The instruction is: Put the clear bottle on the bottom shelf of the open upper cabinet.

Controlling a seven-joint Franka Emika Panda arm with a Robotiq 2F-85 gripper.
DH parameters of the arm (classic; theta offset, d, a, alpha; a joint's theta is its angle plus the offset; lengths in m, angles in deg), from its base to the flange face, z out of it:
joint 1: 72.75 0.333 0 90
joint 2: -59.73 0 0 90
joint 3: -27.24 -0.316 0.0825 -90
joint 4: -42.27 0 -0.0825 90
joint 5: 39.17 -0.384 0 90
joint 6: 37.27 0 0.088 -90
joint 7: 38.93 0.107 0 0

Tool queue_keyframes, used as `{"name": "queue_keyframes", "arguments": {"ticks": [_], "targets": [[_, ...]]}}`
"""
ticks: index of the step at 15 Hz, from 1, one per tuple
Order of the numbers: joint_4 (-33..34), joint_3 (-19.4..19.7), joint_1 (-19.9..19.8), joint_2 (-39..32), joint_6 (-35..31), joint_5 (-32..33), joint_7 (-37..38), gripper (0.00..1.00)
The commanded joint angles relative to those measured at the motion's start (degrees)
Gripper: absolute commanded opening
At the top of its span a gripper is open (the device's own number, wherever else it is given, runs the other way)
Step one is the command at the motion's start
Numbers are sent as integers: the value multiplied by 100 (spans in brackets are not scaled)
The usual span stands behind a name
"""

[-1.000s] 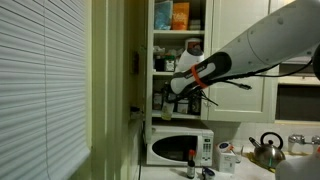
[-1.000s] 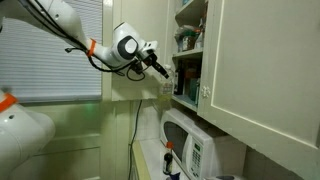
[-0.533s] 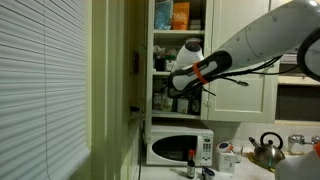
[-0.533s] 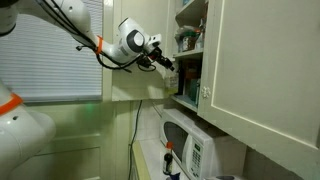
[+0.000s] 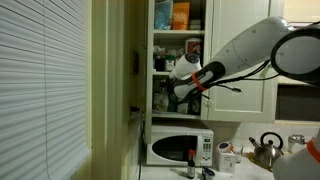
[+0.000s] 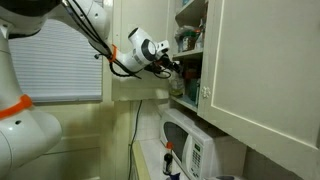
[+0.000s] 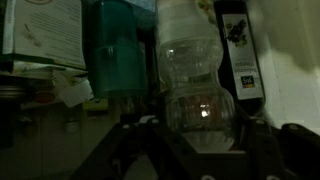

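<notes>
My gripper needs to lower the clear bottle next, away from my base and the teal container, deeper into the cabinet's lowest section [image 5: 164, 110].
The open upper cabinet [image 5: 178, 45] is tall, narrow and white, and its cream door [image 6: 262, 60] stands open. My gripper [image 7: 197, 138] is shut on the clear bottle [image 7: 195, 80], which stands upright between the fingers. In both exterior views the gripper [image 5: 172, 97] [image 6: 173, 68] reaches into the cabinet's lowest compartment, just above the bottom shelf [image 5: 160, 113]. I cannot tell whether the bottle touches the shelf. In the wrist view a teal container [image 7: 118, 50] and a dark labelled bottle [image 7: 238, 50] stand right behind the clear bottle.
A white microwave [image 5: 180, 147] [image 6: 188, 152] sits below the cabinet. A dark bottle with red [image 5: 190, 160], a kettle [image 5: 266, 151] and small items stand on the counter. Orange and blue boxes [image 5: 172, 14] fill the top shelf. Window blinds [image 5: 45, 90] are beside the cabinet.
The arm has moved forward and the gripper with the clear bottle has gone from in front of the cabinet into its lowest compartment, slightly higher.
</notes>
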Motion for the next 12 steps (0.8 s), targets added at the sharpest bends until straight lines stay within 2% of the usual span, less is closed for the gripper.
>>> {"name": "queue_keyframes", "arguments": {"ticks": [1, 4, 11, 12], "targets": [[277, -811, -857, -231, -292, 335, 248, 36], [334, -1499, -1538, -225, -477, 230, 409, 36], [427, -3195, -3412, 376, -1240, -160, 768, 36], [413, -3373, -3529, 549, -1325, -1081, 58, 36]]}}
